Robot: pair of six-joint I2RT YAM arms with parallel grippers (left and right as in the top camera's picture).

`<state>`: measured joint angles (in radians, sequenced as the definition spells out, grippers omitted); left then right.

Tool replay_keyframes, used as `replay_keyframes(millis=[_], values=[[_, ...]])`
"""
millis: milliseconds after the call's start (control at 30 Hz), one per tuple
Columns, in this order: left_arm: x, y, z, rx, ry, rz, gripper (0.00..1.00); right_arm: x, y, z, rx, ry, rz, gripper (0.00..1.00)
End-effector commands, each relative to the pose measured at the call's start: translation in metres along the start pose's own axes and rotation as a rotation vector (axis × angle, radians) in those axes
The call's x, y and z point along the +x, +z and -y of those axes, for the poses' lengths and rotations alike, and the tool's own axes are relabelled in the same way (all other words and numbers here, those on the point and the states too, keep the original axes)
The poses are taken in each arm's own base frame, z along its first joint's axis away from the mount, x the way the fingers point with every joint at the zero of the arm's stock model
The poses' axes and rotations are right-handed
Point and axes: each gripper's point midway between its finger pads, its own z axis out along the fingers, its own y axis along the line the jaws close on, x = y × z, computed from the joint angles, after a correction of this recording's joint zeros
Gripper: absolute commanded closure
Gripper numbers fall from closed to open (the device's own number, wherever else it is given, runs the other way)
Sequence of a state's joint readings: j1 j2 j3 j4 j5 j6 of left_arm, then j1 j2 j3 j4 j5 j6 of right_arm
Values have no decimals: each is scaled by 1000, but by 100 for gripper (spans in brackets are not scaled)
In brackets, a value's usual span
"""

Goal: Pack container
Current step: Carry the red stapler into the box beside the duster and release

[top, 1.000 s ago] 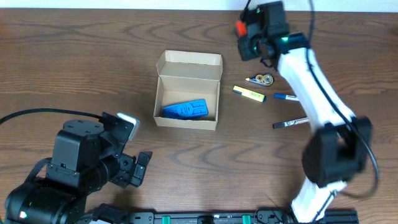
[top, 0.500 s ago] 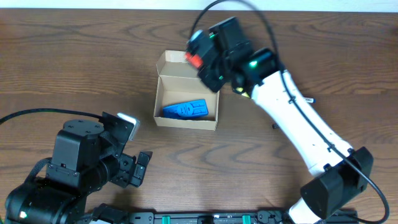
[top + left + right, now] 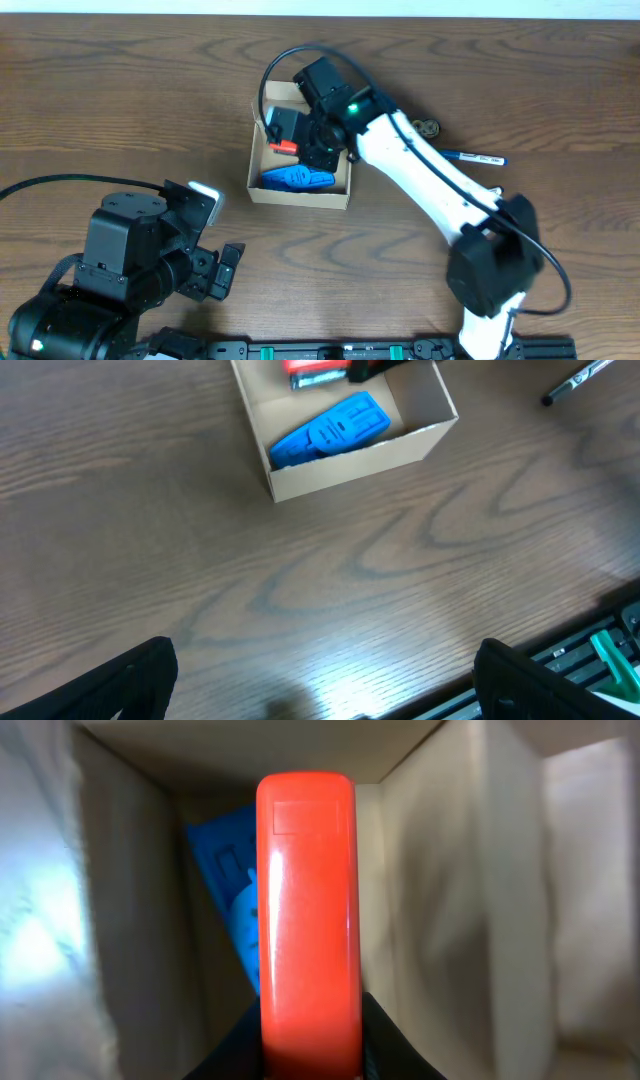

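Note:
The right gripper moves down to the bare bottom of the box beside the blue object (image 3: pixel 276 160) (image 3: pixel 372 890) below it next. It releases the red-orange block where space is free.
The container (image 3: pixel 298 196) is a small tan cardboard box with its lid flap open, left of the table's centre. A blue object (image 3: pixel 297 179) lies inside along the front wall. My right gripper (image 3: pixel 303 137) reaches into the box from the right, shut on a red-orange block (image 3: pixel 283 146). In the right wrist view the red-orange block (image 3: pixel 305 900) fills the middle between the dark fingers, with the blue object (image 3: pixel 228 910) and the box wall (image 3: pixel 440 890) behind. My left gripper (image 3: pixel 222 236) stays open at the front left, nothing between its fingers (image 3: pixel 130 680).
A blue pen (image 3: pixel 472 157) and a small correction tape dispenser (image 3: pixel 428 127) lie right of the box. A black marker (image 3: pixel 578 378) shows at the top right of the left wrist view. The table's front edge (image 3: pixel 560 645) runs close to my left gripper.
My right arm has swung left from the pens to the box, carrying the red-orange block, and has lowered it into the open box. The left arm has not moved.

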<state>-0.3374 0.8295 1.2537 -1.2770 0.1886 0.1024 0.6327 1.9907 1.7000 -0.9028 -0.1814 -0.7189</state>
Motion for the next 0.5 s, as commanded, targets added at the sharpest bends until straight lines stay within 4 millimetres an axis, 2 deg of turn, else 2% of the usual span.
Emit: replay_keyframes(millis=[0,200,467], values=[[-3,-3,2,8,5,11,5,0,22,0,-25,-118,1,88],[-3,-3,2,8,5,11,5,-5,49,11,-2,-142,25,87],[-3,-3,2,8,5,11,5,-3,70,14,-2,-204,24,87]])
